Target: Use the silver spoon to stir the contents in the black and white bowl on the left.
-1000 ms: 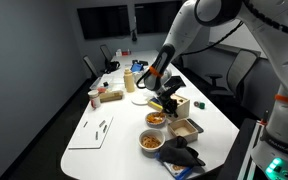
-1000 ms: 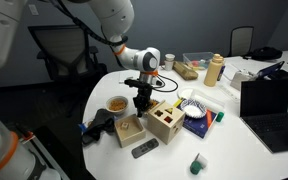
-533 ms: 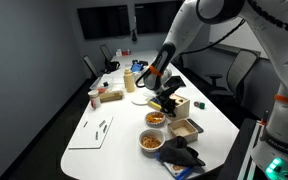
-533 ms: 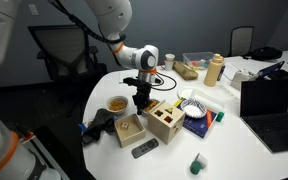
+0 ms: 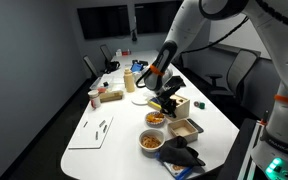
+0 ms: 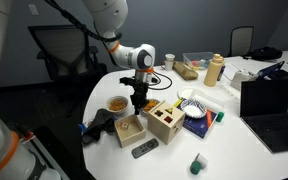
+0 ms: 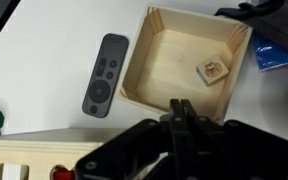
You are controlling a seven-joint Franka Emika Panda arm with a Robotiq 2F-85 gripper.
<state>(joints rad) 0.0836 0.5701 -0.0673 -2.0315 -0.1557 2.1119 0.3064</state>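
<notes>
My gripper will next go down to the tray's edge by the orange food and open there, because that edge is still below my shut fingers.
My gripper (image 7: 181,108) is shut, its fingers pressed together. Only a thin grey sliver of the silver spoon (image 7: 165,117) shows beside the fingertips. In both exterior views the gripper (image 6: 139,103) (image 5: 167,97) hangs above the table between a bowl of orange food (image 6: 116,104) and the wooden box with holes (image 6: 165,121). The blue and white striped bowl (image 6: 193,105) stands beyond that box. Below the gripper in the wrist view lies an open wooden tray (image 7: 147,65) with one small tile (image 7: 213,70) in it.
A dark remote (image 7: 104,75) (image 6: 144,150) lies beside the tray. Two bowls of food (image 5: 155,118) (image 5: 150,141) stand near the tray (image 5: 185,128). A black cloth (image 5: 181,157) lies at the table's edge. A laptop (image 6: 268,103) and a bottle (image 6: 215,70) stand further off.
Hardly any. The gripper stays shut and holds almost the same place over the table.
</notes>
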